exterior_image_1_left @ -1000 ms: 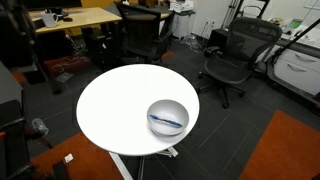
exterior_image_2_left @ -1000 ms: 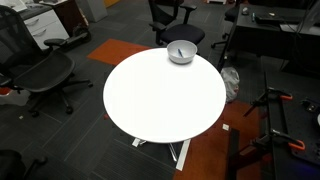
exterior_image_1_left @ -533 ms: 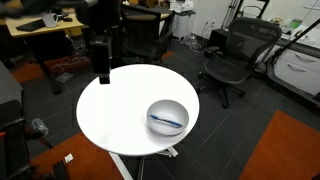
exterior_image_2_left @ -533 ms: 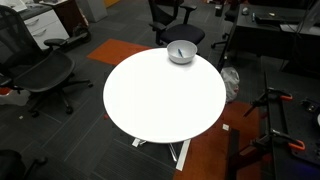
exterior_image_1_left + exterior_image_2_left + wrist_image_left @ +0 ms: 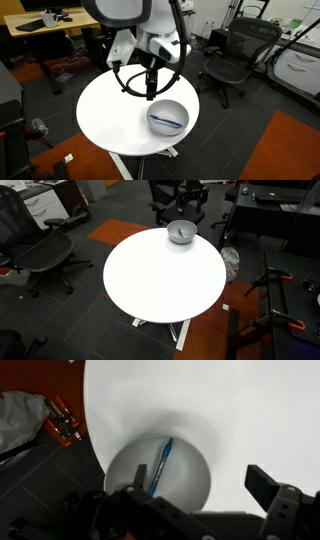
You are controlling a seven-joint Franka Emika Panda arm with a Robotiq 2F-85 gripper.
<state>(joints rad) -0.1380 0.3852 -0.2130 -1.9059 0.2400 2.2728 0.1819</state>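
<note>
My gripper is about to move over the bowl, turn in line with the slanted blue pen (image 5: 166,121) (image 5: 160,467) and go down around the pen.
A round white table (image 5: 110,110) carries a grey bowl (image 5: 167,117) near its edge, with a blue pen (image 5: 166,121) lying inside. My gripper (image 5: 152,84) hangs open high above the table, right behind the bowl, holding nothing. In the wrist view the bowl (image 5: 185,485) sits low and left of centre with the pen (image 5: 160,468) slanting across it; my gripper (image 5: 200,485) is spread wide, one finger over the bowl's left side, the other over bare table (image 5: 230,410). In an exterior view the bowl (image 5: 181,232) sits at the table's (image 5: 160,280) far edge, the arm barely visible behind it.
Black office chairs (image 5: 235,55) and a wooden desk (image 5: 60,20) ring the table. In an exterior view a chair (image 5: 40,250) stands to one side and dark desks (image 5: 270,210) at the back. Orange carpet patches (image 5: 290,145) lie on the dark floor.
The arm was at the left edge of an exterior view a second ago, then came in over the table's far left edge. It now hangs over the table next to the bowl. Bowl and pen have not moved.
</note>
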